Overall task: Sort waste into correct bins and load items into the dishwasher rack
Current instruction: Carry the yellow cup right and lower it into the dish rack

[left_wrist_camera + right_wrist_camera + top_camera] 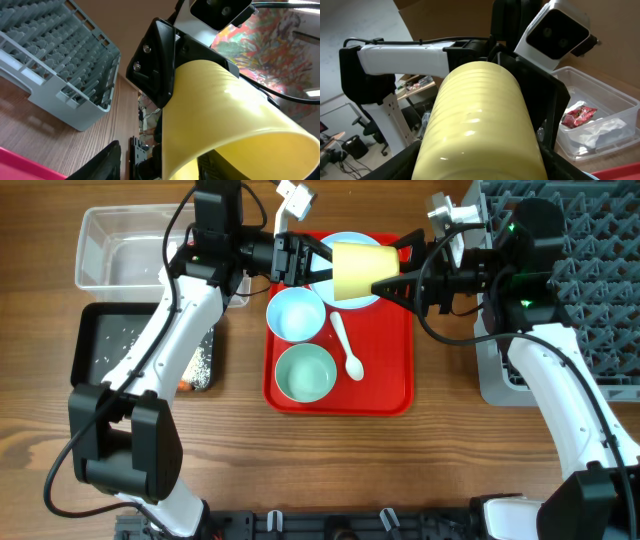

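Observation:
My right gripper needs to swing to the right in the overhead view, then go down to release the cup (365, 270), because the rack's near end is lower on that side.
The small yellow cup (365, 270) lies on its side in mid-air over the back of the red tray, between both grippers. My right gripper (395, 280) is shut on its base end, with a finger pressed on each side (480, 165). My left gripper (315, 260) straddles the cup's rim (160, 162), one finger inside the mouth and one outside with a gap, open. The pale blue plate (350, 245) is mostly hidden under the cup. The pale blue bowl (296, 313), mint-green bowl (305, 373) and white spoon (348, 350) lie on the tray.
The flat red tray (390, 380) is in the middle. The grey rack (600, 270) stands at the right. The clear tub (125, 245) at back left holds a red wrapper (577, 116) and a napkin (600, 132). The black tray (100, 340) holds rice (200, 365).

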Motion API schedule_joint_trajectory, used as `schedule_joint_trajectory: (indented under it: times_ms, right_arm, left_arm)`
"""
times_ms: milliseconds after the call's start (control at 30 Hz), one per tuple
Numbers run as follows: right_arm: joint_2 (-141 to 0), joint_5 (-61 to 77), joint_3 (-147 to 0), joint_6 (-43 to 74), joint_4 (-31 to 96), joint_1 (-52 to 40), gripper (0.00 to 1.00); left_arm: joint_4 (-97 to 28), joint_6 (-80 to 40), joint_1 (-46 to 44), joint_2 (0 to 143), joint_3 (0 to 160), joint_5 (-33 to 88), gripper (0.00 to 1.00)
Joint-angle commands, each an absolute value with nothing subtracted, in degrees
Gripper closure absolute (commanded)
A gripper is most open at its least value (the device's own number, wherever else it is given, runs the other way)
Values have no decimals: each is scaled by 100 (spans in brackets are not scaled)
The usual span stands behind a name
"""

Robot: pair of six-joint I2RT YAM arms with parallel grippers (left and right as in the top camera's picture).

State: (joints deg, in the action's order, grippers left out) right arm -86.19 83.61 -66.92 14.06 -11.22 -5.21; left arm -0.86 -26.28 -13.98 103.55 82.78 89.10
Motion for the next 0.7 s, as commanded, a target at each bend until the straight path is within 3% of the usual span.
schedule_joint_trajectory:
  times_ms: [0, 367, 433, 667]
  right_arm:
    - [-8680, 8547, -6711, 1354, -1129, -333, 50]
    - [-8680, 8453, -6709, 1352, -823, 731, 51]
    - [-8680, 8215, -6709, 1361, -617, 917, 47]
    - [-8678, 6912, -6711, 1066, 423, 1096, 47]
  left_arm:
    - [-71, -2596, -1435, 10248, 8335, 9032, 50]
    - [-69, -2574, -1435, 10250, 8335, 8991, 46]
    - [-69, -2574, -1435, 10250, 8335, 8919, 45]
    - [-69, -2574, -1435, 10276, 8335, 8554, 43]
